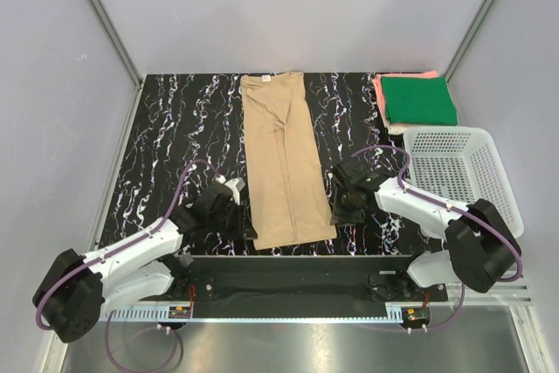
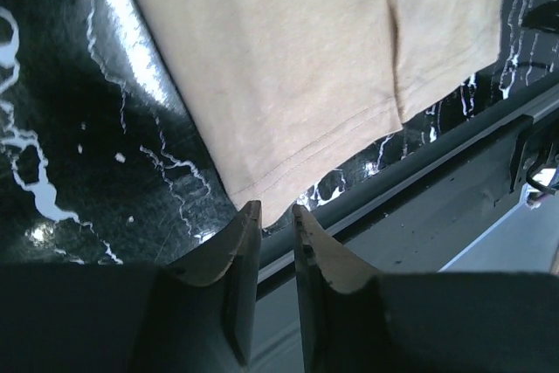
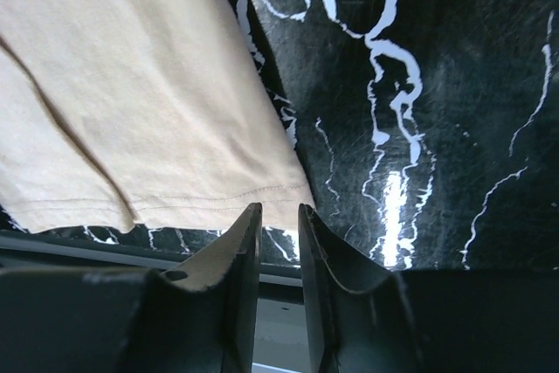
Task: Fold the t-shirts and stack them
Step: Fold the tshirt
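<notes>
The tan t-shirt's near hem corner on the basket side lies flat under the open, empty fingers of my right gripper, so my right gripper will move down onto that corner next and close.
The tan t-shirt (image 1: 284, 159) lies folded into a long narrow strip down the middle of the black marbled table (image 1: 175, 137). Its hem is toward me. My left gripper (image 1: 248, 231) sits at the hem's near left corner, and its jaws (image 2: 275, 211) stand slightly open with nothing between them. My right gripper (image 1: 339, 214) is by the near right corner, also slightly open (image 3: 278, 211) and empty, its tips just short of the hem (image 3: 218, 203). A folded dark green t-shirt (image 1: 421, 100) rests on a folded coral-pink one (image 1: 382, 95) at the back right.
A white mesh basket (image 1: 450, 134) stands at the right edge, just in front of the folded stack. The table's front rail (image 2: 437, 155) runs close behind both grippers. Grey walls enclose the table on three sides.
</notes>
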